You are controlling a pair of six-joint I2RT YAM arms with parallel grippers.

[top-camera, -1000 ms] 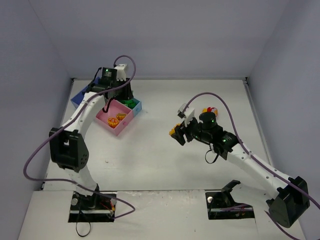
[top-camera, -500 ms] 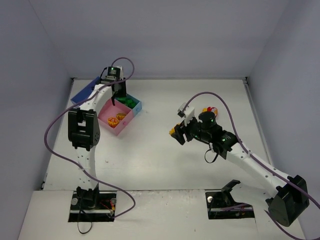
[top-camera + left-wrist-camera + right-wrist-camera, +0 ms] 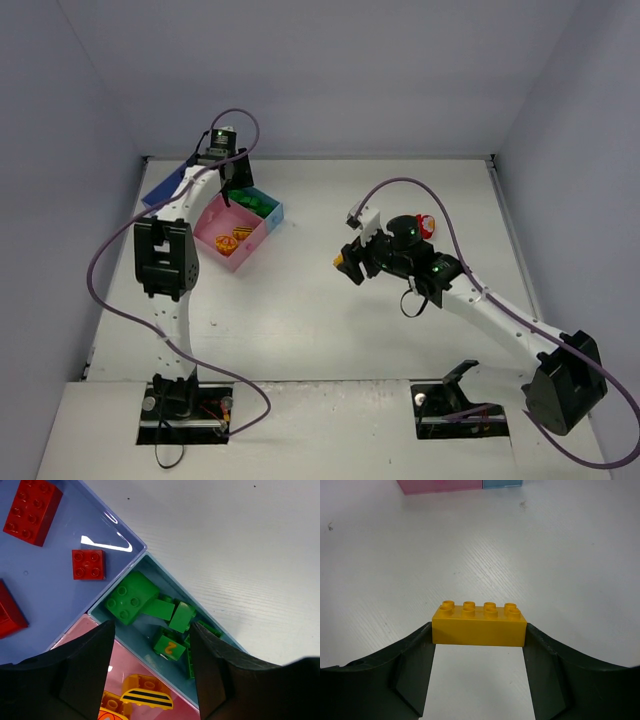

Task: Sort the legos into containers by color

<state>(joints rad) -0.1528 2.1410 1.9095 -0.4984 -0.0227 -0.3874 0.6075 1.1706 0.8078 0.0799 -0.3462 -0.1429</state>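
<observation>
Next, my right gripper moves over the pink compartment (image 3: 228,219), to its left in the top view, and lets go of the brick, because similar yellow bricks sit there.
My right gripper (image 3: 478,637) is shut on an orange eight-stud brick (image 3: 479,624) and holds it above the table at mid right; it also shows in the top view (image 3: 345,262). My left gripper (image 3: 152,665) is open and empty above the tray (image 3: 212,239). Below it the teal compartment (image 3: 150,630) holds several green bricks (image 3: 131,597), the blue compartment (image 3: 50,590) holds red bricks (image 3: 88,564), and the pink compartment (image 3: 95,645) holds yellow bricks (image 3: 145,696). A red and yellow brick stack (image 3: 425,222) lies behind the right arm.
The tray sits at the far left near the back wall. Its pink (image 3: 440,485) and teal (image 3: 502,483) ends show at the top of the right wrist view. Purple cables loop over both arms.
My left arm has swung down and back over the tray's far side. My right gripper has moved a little to the left with the orange brick.
</observation>
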